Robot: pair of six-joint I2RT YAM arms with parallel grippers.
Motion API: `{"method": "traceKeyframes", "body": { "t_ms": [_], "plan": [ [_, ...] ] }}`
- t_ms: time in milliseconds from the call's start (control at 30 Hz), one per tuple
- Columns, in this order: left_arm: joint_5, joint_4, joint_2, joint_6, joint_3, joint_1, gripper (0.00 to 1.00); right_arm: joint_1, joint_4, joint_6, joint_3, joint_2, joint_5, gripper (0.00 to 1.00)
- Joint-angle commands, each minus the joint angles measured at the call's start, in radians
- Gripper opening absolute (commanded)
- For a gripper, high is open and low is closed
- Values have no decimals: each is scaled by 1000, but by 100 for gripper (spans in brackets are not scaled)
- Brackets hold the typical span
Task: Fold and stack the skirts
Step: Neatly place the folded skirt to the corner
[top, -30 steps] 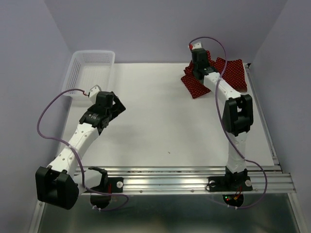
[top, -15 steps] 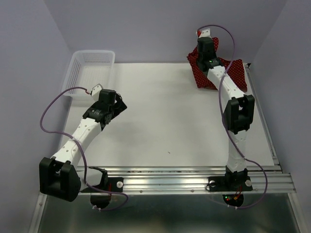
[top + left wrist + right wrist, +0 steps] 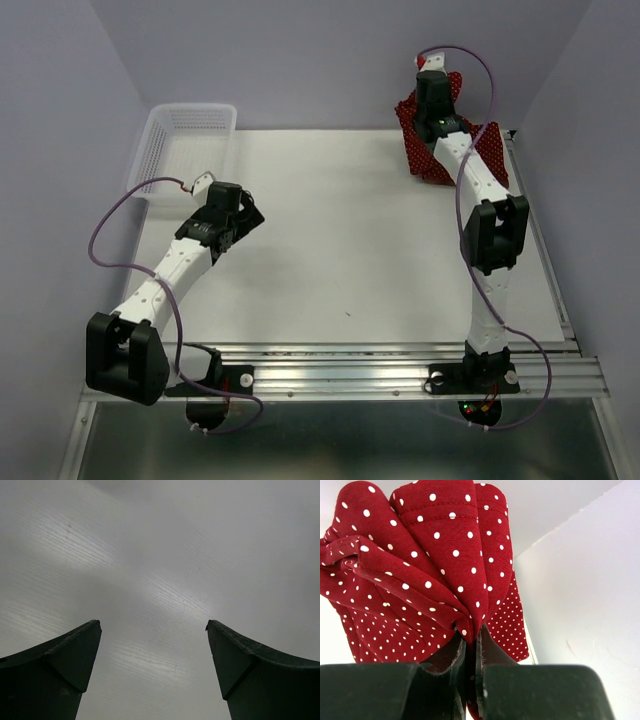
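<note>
My right gripper lowers toward the side next and releases the dotted fold over the cloth lying there, since the fold hangs bunched above that cloth.
A dark red skirt with tiny white dots (image 3: 422,150) hangs bunched at the table's far right corner, lifted above more dotted cloth (image 3: 492,150) lying there. My right gripper (image 3: 432,88) is shut on a fold of the dotted skirt (image 3: 445,565), which fans out above the jaws in the right wrist view (image 3: 470,642). My left gripper (image 3: 240,212) is open and empty, low over the bare white table left of centre; its wrist view (image 3: 152,630) shows only tabletop between the fingers. No plaid skirt is in view.
A white plastic lattice basket (image 3: 160,160) stands at the far left corner, just beyond my left gripper. Lilac walls close in the back and both sides. A metal rail (image 3: 380,370) runs along the near edge.
My right gripper has risen and moved back toward the far wall, pulling the dotted skirt up with it. My left arm has shifted slightly forward and right.
</note>
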Motion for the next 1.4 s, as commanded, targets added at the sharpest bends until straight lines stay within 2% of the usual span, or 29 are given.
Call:
{"method": "traceKeyframes", "body": {
  "t_ms": [0,433,767,1033,1367],
  "plan": [
    [-1,36,9,4,49,7,99,-23,23,21,66,-23,11,1],
    [26,41,71,14,76,7,99,-120,-116,107,107,4,-139,1],
    [31,31,117,20,93,6,99,-232,-124,108,126,47,-314,1],
    [43,14,174,27,133,7,99,-325,-119,131,196,144,-487,1],
    [59,28,215,34,153,6,99,-379,-86,128,210,190,-549,1]
  ]
}}
